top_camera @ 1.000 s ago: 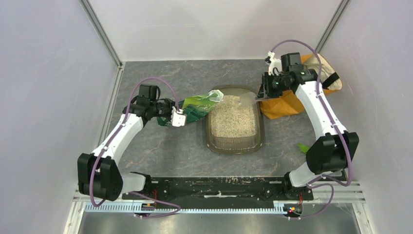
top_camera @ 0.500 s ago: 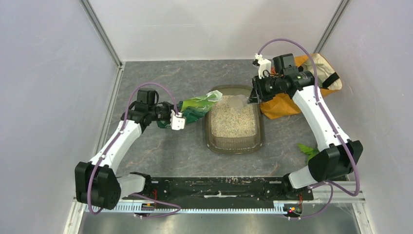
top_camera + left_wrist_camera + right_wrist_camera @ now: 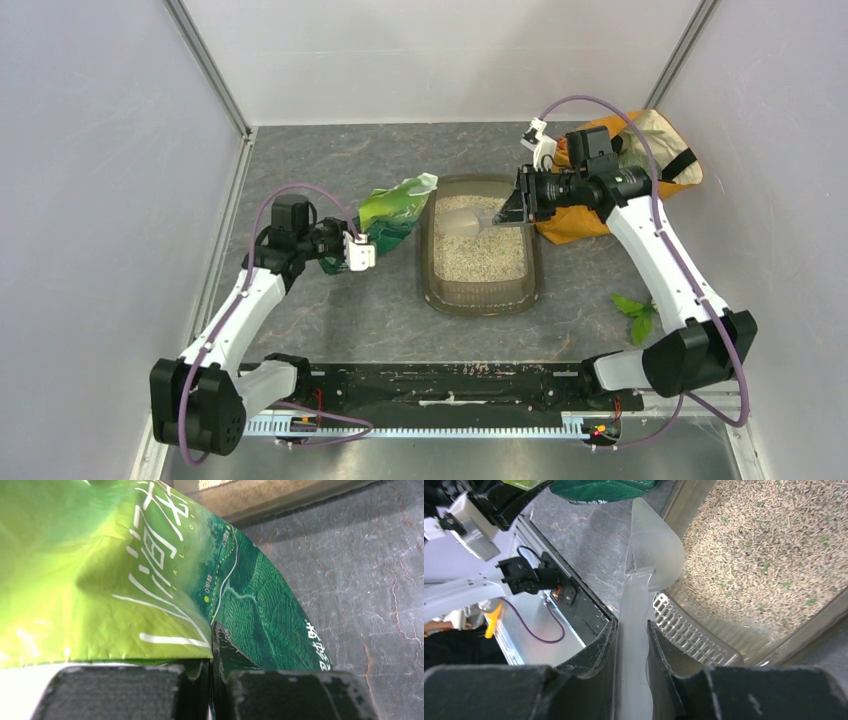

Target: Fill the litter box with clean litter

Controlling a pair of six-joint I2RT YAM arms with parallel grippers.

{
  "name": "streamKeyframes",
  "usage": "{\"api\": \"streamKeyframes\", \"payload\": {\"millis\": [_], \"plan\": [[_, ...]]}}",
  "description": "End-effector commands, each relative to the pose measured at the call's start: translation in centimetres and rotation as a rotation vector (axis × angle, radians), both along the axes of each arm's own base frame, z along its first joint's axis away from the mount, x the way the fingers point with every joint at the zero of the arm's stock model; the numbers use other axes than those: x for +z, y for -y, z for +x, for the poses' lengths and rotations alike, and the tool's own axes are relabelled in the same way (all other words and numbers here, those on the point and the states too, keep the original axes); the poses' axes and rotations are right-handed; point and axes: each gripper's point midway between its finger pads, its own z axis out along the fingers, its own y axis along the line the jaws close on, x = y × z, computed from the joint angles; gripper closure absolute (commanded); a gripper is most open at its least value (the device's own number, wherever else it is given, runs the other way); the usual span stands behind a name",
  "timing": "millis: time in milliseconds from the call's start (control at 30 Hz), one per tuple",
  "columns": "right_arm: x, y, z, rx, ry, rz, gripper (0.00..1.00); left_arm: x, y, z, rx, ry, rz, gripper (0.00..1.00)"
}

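My right gripper should next carry the scoop across the litter box toward the green pouch, then back and down, because bare table lies open between them.
The litter box, a dark translucent tray, sits at the table's centre and holds pale clean litter with green specks. My right gripper is shut on the handle of a translucent scoop, whose head is over the litter at the box's far end. In the right wrist view the scoop runs out from between the fingers of my right gripper, above the litter. My left gripper is shut on the side edge of the green pouch, left of the box, mouth raised. In the left wrist view the pouch fills the frame above my left gripper.
An orange cloth bag lies just right of the box's far end, behind my right arm. A green scrap lies on the table at right. White enclosure walls stand on three sides. A black rail runs along the near edge.
My left arm has drawn the pouch back to the left, away from the box, mouth turned up. My right gripper has carried the scoop left and up over the litter.
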Motion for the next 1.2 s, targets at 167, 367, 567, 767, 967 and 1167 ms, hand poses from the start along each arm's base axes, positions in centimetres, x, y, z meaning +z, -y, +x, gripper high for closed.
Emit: {"api": "streamKeyframes", "payload": {"millis": [167, 367, 567, 767, 967, 1167], "plan": [[1.4, -2.4, 1.3, -0.166, 0.072, 0.098, 1.00, 1.4, -4.9, 2.8, 0.367, 0.033, -0.126, 0.98], [1.0, -6.4, 2.1, -0.182, 0.182, 0.123, 1.00, 1.8, -7.0, 3.2, 0.478, 0.078, -0.143, 0.98], [-1.7, -10.5, 1.9, -0.200, 0.211, -0.005, 1.00, 3.6, -9.1, 4.0, 0.611, 0.113, -0.208, 0.98], [-4.2, -13.5, 1.6, -0.220, 0.320, -0.090, 1.00, 4.5, -10.6, 4.3, 0.688, 0.134, -0.235, 0.98], [-6.8, -17.0, 0.4, -0.188, 0.437, -0.117, 1.00, 4.8, -11.1, 4.2, 0.714, 0.137, -0.248, 0.98], [-10.6, -19.3, -0.4, -0.129, 0.482, -0.124, 0.96, 4.7, -11.3, 3.9, 0.720, 0.129, -0.249, 0.98]]}}
